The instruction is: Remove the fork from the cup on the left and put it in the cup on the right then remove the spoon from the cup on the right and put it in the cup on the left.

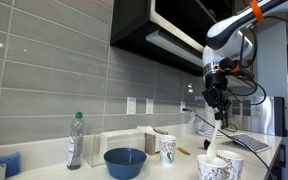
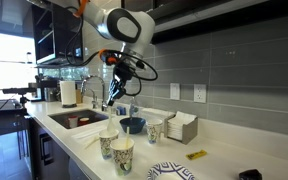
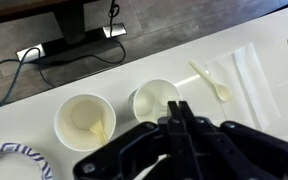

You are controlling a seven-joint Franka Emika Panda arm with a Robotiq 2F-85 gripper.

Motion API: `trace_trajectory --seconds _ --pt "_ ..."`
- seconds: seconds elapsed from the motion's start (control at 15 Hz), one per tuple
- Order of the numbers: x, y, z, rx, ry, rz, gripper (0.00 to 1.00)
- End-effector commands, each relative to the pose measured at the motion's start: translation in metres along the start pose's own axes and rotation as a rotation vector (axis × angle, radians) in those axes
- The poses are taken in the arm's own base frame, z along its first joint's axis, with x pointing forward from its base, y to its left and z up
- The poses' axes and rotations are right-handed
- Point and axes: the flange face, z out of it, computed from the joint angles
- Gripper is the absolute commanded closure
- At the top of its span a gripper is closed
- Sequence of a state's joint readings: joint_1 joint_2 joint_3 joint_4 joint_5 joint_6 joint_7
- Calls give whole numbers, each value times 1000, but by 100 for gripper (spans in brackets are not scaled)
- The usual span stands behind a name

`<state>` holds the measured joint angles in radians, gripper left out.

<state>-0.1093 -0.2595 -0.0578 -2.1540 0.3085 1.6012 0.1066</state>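
My gripper stays nearly still over the opening of the empty-looking cup (image 1: 212, 160) (image 3: 155, 98) next and opens to release the utensil, because the utensil's lower end already hangs there.
Two white paper cups stand side by side on the counter: in the wrist view the left cup (image 3: 87, 120) holds a white utensil and the right cup (image 3: 156, 100) looks empty. They also show in both exterior views (image 1: 220, 168) (image 2: 115, 150). My gripper (image 1: 217, 103) (image 2: 112, 93) hovers above them, shut on a white plastic spoon (image 1: 216, 133) that hangs down toward the cups. In the wrist view my fingers (image 3: 179, 112) hide it. A white spoon (image 3: 213, 80) lies on a napkin.
A third cup (image 1: 167, 148) (image 2: 154, 131), a blue bowl (image 1: 125, 162) (image 2: 132, 125) and a bottle (image 1: 75, 140) stand nearby. A patterned plate (image 3: 4, 165) lies beside the cups. A sink (image 2: 79, 118) and a napkin box (image 2: 181, 127) are on the counter.
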Motion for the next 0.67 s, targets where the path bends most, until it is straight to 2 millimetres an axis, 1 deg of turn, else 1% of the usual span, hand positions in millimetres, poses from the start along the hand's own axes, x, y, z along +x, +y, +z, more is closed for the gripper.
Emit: trace_trajectory --seconds 0.0,0.07,0.13,0.2,0.27,0.33,0.47,0.6 --pt "19 -8 6 35 -37 -73 99" --pt "23 -9 8 44 -48 -81 98" --pt "25 -10 10 51 -55 -92 71" --pt "27 -11 10 52 -57 -97 69" --pt "26 -11 9 51 -58 -98 64" --pt "23 -11 4 49 -50 -93 56" --pt "10 -12 -11 48 -17 -87 44" --pt "-9 -12 -30 46 30 -73 30"
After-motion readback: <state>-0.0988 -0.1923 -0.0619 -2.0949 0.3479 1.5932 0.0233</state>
